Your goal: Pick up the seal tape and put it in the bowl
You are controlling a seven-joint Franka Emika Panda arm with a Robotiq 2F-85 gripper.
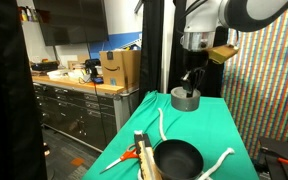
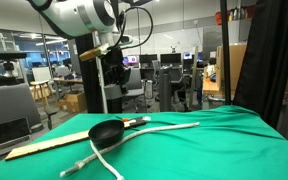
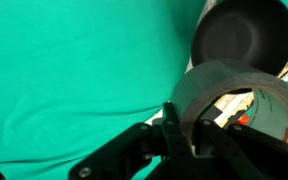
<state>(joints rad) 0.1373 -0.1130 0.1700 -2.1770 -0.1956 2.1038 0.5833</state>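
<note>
The robot's gripper will next move over the hollow of the black bowl [image 1: 176, 158] below it, beyond the roll, then lower the tape and let it go.
My gripper [image 3: 189, 135] is shut on the wall of the seal tape [image 3: 246, 92], a grey-white roll, with one finger inside the hole and one outside. In an exterior view the seal tape [image 1: 186, 98] hangs under the gripper [image 1: 189, 84] near the far end of the green table. The black bowl [image 1: 176, 158] stands at the near end, apart from the tape. It also shows in the wrist view [image 3: 242, 35], beyond the roll, and in an exterior view [image 2: 106, 132], below the gripper [image 2: 114, 88]. There the tape is in view, held in the gripper.
The green cloth table [image 1: 216, 125] carries two white cord-like strips [image 1: 162, 124] [image 1: 220, 160], a wooden stick [image 1: 142, 150] and an orange-handled tool [image 1: 119, 158] by the bowl. A dark pillar [image 1: 154, 45] stands behind the table. Cabinets and a cardboard box [image 1: 119, 68] are beside it.
</note>
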